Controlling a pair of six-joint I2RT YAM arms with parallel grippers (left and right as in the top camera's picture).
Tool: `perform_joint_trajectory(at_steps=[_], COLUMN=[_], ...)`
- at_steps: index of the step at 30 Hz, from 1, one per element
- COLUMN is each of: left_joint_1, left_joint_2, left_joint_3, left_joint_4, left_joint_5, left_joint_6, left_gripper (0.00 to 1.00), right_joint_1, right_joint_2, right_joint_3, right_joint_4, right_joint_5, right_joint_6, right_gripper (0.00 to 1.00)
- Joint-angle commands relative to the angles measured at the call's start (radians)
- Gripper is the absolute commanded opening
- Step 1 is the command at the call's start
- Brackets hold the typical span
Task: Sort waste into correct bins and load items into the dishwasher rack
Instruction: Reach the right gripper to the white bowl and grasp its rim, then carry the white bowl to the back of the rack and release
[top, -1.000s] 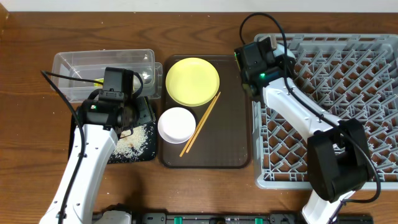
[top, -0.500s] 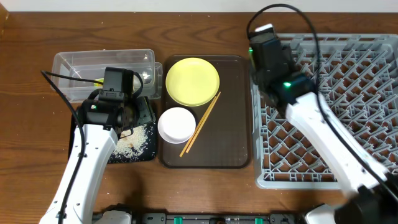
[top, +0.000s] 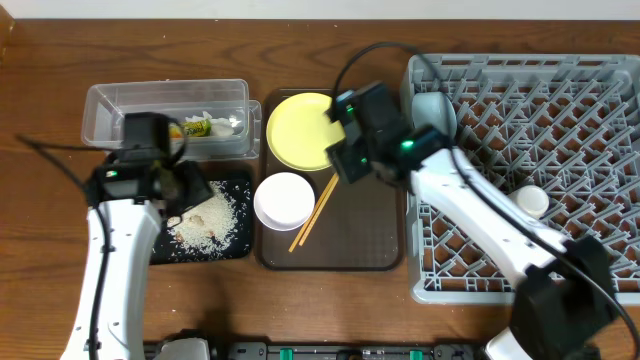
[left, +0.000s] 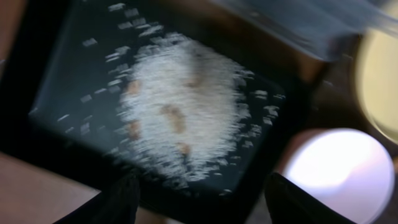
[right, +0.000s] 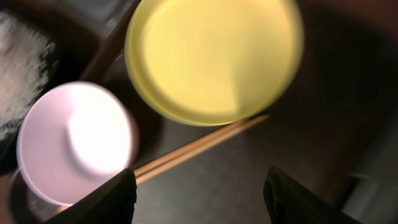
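Observation:
My right gripper will go down and to the left in the overhead view onto the white bowl's rim beside the chopsticks, because that part of the bowl's rim faces my gripper.
Loose rice (top: 212, 216) lies piled on the black tray (top: 236, 182), and fills the left wrist view (left: 180, 112). My left gripper (top: 172, 192) (left: 202, 205) is open and empty over the tray's left part. The clear tub (top: 120, 105) holds the yellow-green wrapper (top: 196, 127) and white tissue (top: 226, 122). The yellow plate (top: 300, 130) (right: 211, 56), white bowl (top: 284, 200) (right: 74, 143) and chopsticks (top: 316, 210) (right: 199, 147) lie on the brown serving tray (top: 375, 225). My right gripper (top: 338, 160) (right: 202, 202) is open and empty above the tray, beside the plate's right edge. The grey rack (top: 560, 120) holds the light blue bowl (top: 432, 108) and the small cup (top: 530, 202).
The black tray (left: 56, 74) sits against the brown serving tray's left side, with the white bowl (left: 342, 168) just past its corner. The rack stands right of the serving tray. Bare wooden table (top: 330, 40) runs along the back and front left.
My right arm has swung left from the rack to above the serving tray, uncovering the blue bowl and cup in the rack. My left gripper has shifted left, uncovering the rice.

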Motion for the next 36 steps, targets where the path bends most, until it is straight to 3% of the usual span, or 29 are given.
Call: perform_joint_trajectory(at_steps=[1,9,15,20,23,31,36], left_joint_1=[0.068,0.101,0.101,0.101,0.101,0.101,0.101], left_joint_2=[-0.004,-0.004,-0.004,-0.004,-0.004,-0.004,-0.004], left_joint_3=[-0.003,-0.003,-0.003,-0.003,-0.003,-0.003,-0.003], left_joint_4=[-0.014,-0.014,-0.015,-0.015,-0.015,-0.014,-0.014], left_joint_5=[-0.007,-0.004,-0.004,-0.004,-0.004,-0.004,-0.004], left_joint_6=[-0.035,-0.035,-0.034,-0.035,-0.034,-0.034,-0.034], left_gripper=[0.71,0.72,0.72,0.72,0.72,0.72,0.72], right_joint_1=[0.048,0.118,0.138,0.137,0.125,0.003,-0.121], right_joint_2=[0.07,0.194,0.24,0.24,0.222,0.043,-0.123], right_joint_3=[-0.001,-0.001,-0.001,0.0,0.006,0.079,0.087], right_joint_4=[0.007,0.03,0.037,0.053,0.075,0.042,0.029], right_joint_5=[-0.078,-0.079,-0.077,-0.077,-0.076,0.005,0.183], right_joint_6=[0.046,0.135,0.166,0.192,0.192,0.126,0.031], right_gripper=[0.64,0.57,0.37,0.11,0.01,0.01,0.01])
